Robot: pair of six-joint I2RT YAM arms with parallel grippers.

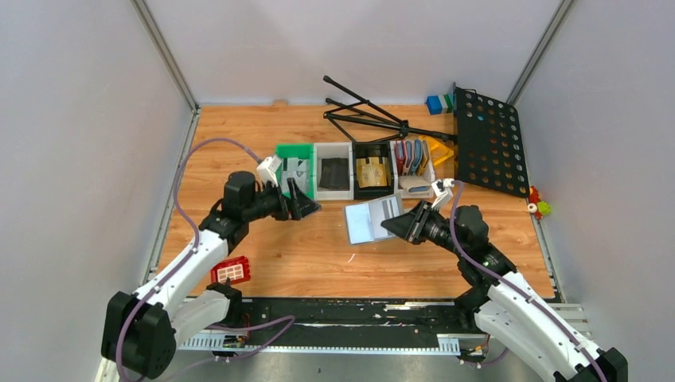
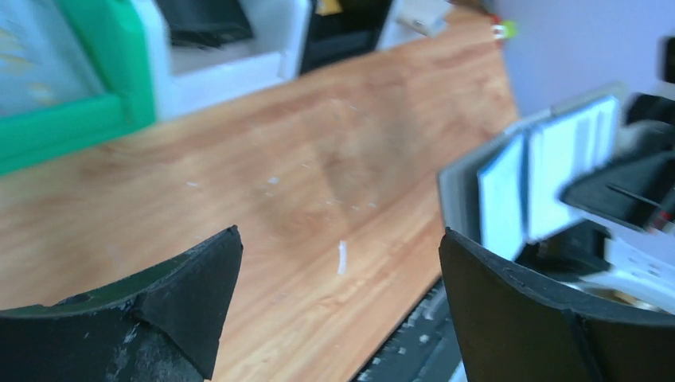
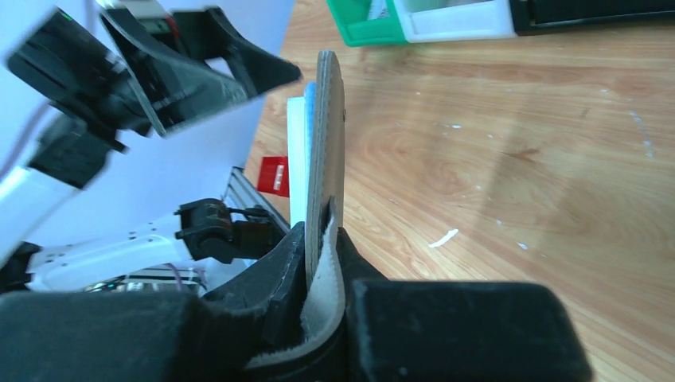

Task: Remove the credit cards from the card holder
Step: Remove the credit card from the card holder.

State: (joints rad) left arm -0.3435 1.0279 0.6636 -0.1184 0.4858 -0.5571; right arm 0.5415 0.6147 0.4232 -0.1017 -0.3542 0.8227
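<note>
The left gripper moves back and to the right in the top view next, turning onto the card holder's free edge, since my right gripper holds the card holder's opposite side.
My right gripper is shut on the lower edge of the grey-blue card holder and holds it above the table, opened toward the left arm. In the right wrist view the card holder stands edge-on between the fingers of that gripper, with pale credit cards in its inner side. My left gripper hangs open and empty in front of the green bin, a short way left of the holder. From the left wrist, the holder shows at the right, beyond the open gripper. Greyish cards lie in the green bin.
To the right of the green bin are a white bin with a black flat item, a black bin with a tan one, and a white bin of red and blue holders. A black perforated stand lies back right. A red object sits near left.
</note>
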